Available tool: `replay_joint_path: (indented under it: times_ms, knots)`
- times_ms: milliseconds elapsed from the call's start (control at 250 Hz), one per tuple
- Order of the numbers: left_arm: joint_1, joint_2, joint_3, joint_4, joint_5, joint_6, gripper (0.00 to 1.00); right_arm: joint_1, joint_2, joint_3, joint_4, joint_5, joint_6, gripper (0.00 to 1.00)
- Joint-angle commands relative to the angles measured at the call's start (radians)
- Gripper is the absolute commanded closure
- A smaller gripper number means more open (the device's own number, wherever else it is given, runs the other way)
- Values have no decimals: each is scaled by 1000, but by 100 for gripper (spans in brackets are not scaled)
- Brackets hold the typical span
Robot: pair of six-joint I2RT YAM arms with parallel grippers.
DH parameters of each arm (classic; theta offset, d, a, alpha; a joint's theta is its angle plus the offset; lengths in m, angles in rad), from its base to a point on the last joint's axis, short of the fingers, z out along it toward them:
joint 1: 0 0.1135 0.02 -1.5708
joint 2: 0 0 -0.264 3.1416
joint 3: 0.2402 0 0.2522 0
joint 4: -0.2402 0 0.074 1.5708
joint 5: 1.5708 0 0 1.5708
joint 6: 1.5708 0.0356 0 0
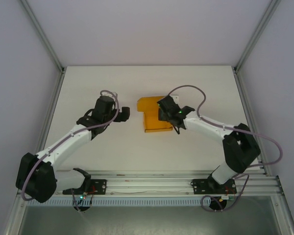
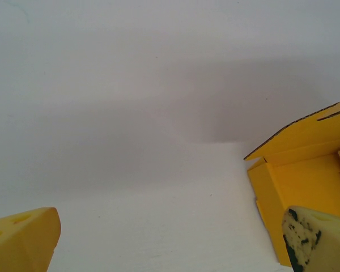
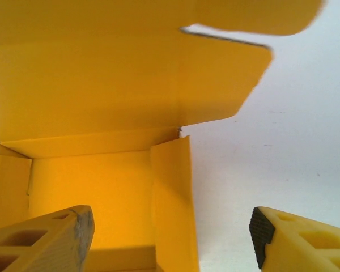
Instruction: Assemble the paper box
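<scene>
My right gripper should move down next onto the upright side of the paper box to close, since its open fingers are lined up above that side but still too high to grip it.
The orange paper box [image 1: 151, 116] lies in the middle of the white table, partly folded, with its lid flap [image 3: 130, 73] standing up at the far side. My right gripper [image 1: 163, 111] hangs over the box's right edge and is open. In the right wrist view its fingers are lined up above the right side wall [image 3: 173, 198] without touching it, with the left fingertip [image 3: 73, 238] high over the inside of the box and the right fingertip [image 3: 266, 232] outside over the table. My left gripper [image 1: 124, 115] is open just left of the box, holding nothing. The box [image 2: 306, 181] sits beside its right fingertip [image 2: 314, 238].
Aluminium frame posts [image 1: 53, 98] run along both sides of the table, and a rail [image 1: 147, 180] with the arm bases crosses the near edge. Bare white tabletop [image 2: 130, 170] lies left of the box and beyond it.
</scene>
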Motion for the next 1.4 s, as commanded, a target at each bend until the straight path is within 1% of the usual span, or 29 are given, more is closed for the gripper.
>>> replay_joint_path:
  times_ms: [0,72,172,364,436,464,484,512,552,572,612,700,787,903,987,1071,1111,1219,1267,1327,1395]
  knots:
    - [-11,25,36,23,22,29,0,-39,-2,-39,0,-69,-34,29]
    - [-11,38,36,28,18,27,0,-43,32,-44,2,-119,-44,30]
    - [-12,55,42,15,8,25,0,-54,103,-27,-4,-143,-32,34]
    - [-15,46,36,-2,-7,32,0,-98,205,-12,12,-201,-18,47]
    - [-15,38,26,5,-13,31,0,-109,227,-14,27,-203,-18,59]
    - [-15,37,23,6,-13,30,0,-111,235,-16,36,-201,-21,61]
    - [-15,36,22,6,-13,31,0,-113,241,-17,42,-201,-24,65]
    - [-15,36,20,6,-13,30,0,-119,246,-19,51,-203,-28,74]
    - [-16,37,17,6,-13,29,0,-122,252,-24,67,-205,-33,85]
    - [-15,38,17,7,-13,29,0,-124,255,-26,76,-204,-35,92]
    - [-16,38,14,4,-19,26,0,-124,256,-25,79,-218,-50,100]
    - [-16,37,8,4,-27,19,0,-125,236,-40,119,-241,-79,100]
    - [-15,26,-3,11,-50,6,0,-125,182,-62,172,-246,-123,100]
    - [-12,-5,-33,45,-115,-36,0,-124,46,-116,297,-287,-186,100]
    - [-3,-30,-57,91,-114,-53,0,-123,-74,-169,423,-363,-224,100]
    - [-1,-39,-65,152,-26,-32,0,-121,-174,-207,536,-486,-256,100]
    - [1,-38,-67,187,48,-11,0,-120,-211,-220,579,-560,-270,100]
    - [-2,-37,-69,301,229,17,0,-100,-280,-240,669,-704,-300,100]
    - [-4,-35,-70,353,287,27,0,-86,-296,-241,688,-717,-312,100]
    - [-11,-35,-66,411,357,46,0,-77,-301,-224,667,-732,-338,100]
    - [-19,-32,-64,470,404,63,0,-67,-295,-212,661,-729,-348,100]
